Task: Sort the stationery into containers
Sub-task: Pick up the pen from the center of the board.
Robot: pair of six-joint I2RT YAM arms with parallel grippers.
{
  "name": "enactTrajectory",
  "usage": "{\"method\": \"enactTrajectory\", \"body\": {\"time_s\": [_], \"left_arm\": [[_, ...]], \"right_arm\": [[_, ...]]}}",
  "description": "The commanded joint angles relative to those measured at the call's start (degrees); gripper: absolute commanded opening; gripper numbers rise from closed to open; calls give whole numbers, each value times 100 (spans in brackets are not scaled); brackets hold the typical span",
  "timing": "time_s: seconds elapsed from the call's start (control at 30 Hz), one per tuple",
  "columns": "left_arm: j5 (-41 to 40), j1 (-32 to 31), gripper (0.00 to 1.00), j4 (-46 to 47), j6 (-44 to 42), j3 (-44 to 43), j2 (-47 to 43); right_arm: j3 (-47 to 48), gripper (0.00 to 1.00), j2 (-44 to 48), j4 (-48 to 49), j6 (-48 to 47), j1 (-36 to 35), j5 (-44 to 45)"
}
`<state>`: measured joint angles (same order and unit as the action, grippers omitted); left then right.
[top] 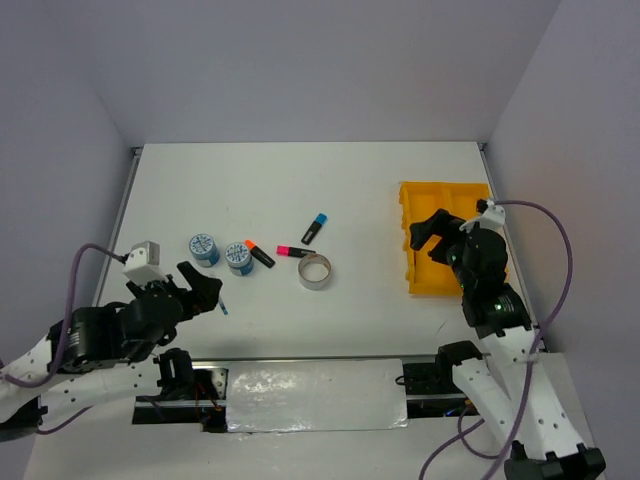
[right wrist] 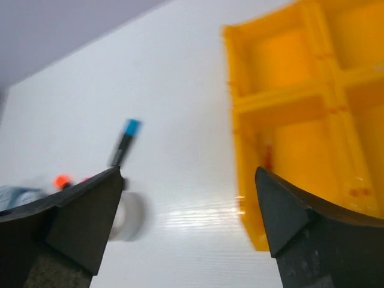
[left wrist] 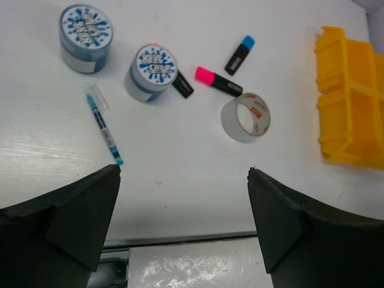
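My left gripper is above the thin blue pen (left wrist: 103, 123), which lies slanted, so next it will turn its fingers to match that slant and lower them astride the near half of the pen's body.
The yellow four-compartment tray (top: 420, 200) sits at the right. My right gripper (top: 430, 235) hovers over its left edge, open and empty; in the right wrist view (right wrist: 189, 171) its jaws straddle the tray's (right wrist: 288, 66) left wall, and a thin red streak (right wrist: 268, 155) shows in the near compartment. Two blue-white jars (top: 204, 247) (top: 238, 257), an orange-capped marker (top: 258, 252), a pink-capped marker (top: 293, 252), a blue-capped marker (top: 315, 228) and a silvery tape ring (top: 316, 271) lie mid-table. My left gripper (top: 200, 290) is open and empty beside a thin blue pen (left wrist: 103, 123).
The table's near edge with a metal rail and a foil-covered strip (top: 315, 395) runs just below my left gripper. Purple-grey walls enclose the table at the back and both sides. The tray (left wrist: 351, 96) stands against the right wall.
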<state>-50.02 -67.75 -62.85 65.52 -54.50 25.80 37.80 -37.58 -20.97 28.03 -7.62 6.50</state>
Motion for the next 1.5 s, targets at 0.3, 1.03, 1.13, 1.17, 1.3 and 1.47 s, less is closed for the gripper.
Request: {"method": "enactTrajectory", "body": {"time_s": [0.3, 1.03, 1.13, 1.17, 1.3, 1.47], "left_arm": [[-175, 16, 99, -905, 3405, 958, 1505], [2233, 3742, 74, 2417, 778, 1978, 4161], [2251, 3882, 73, 2470, 779, 2005, 4283], [2251, 3918, 72, 2488, 709, 1987, 4319], [2260, 4111, 67, 2453, 585, 1873, 4512], [2303, 4410, 64, 2636, 305, 1899, 4574]], "right_arm": [[1132, 100, -1364, -487, -43, -3876, 940], [659, 100, -1656, 154, -131, -4529, 1090], [536, 100, -1586, 260, -175, -4521, 1081], [527, 100, -1594, 269, -193, -4521, 1073], [474, 100, -1621, 295, -254, -4512, 1046], [360, 100, -1586, 383, -298, -4521, 993]]}}
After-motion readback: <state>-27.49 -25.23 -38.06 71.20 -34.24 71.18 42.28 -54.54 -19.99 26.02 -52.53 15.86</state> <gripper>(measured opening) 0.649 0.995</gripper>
